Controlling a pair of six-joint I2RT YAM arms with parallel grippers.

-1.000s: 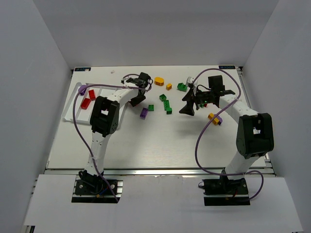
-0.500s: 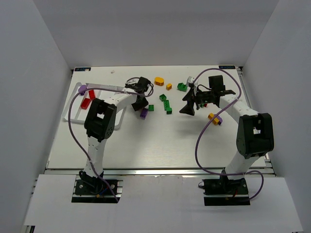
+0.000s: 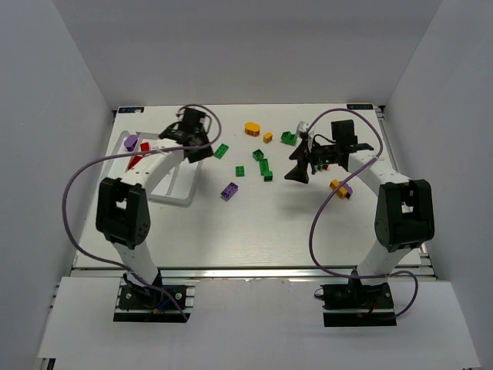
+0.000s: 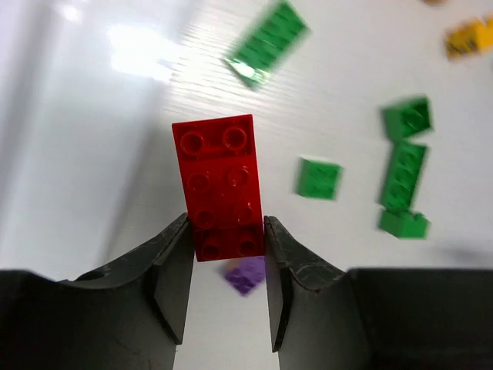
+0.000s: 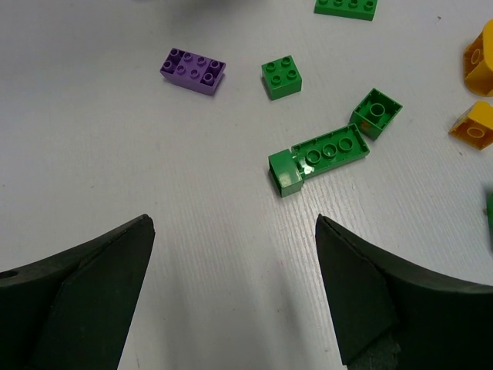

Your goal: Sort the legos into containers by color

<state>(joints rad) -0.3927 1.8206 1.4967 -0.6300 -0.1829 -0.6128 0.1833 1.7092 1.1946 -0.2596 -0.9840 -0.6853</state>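
Next, the left gripper carries the red brick over the near end of one section of the white tray [image 3: 164,199], since red bricks [image 3: 137,160] lie in that section.
My left gripper [image 3: 196,148] is shut on a red two-by-four brick [image 4: 219,177], held above the right edge of the white tray [image 3: 164,199]; its fingertips [image 4: 179,231] pinch the brick's near end. Red bricks [image 3: 137,160] and a purple rounded piece [image 3: 131,142] lie in the tray's left part. My right gripper [image 3: 299,168] is wide open and empty above bare table, just right of the green bricks. A purple brick [image 5: 192,71] and green bricks [image 5: 320,158] lie ahead of it.
Loose on the table are a purple brick [image 3: 229,190], green bricks [image 3: 221,151] [image 3: 264,166] [image 3: 288,137], orange-yellow bricks [image 3: 252,129] [image 3: 267,137], and an orange and purple pair [image 3: 340,188] beside the right arm. White walls enclose the table.
My left arm has swung left from the loose bricks to the tray's right edge, carrying the red brick. The purple brick has shifted slightly nearer. The right arm has not moved.
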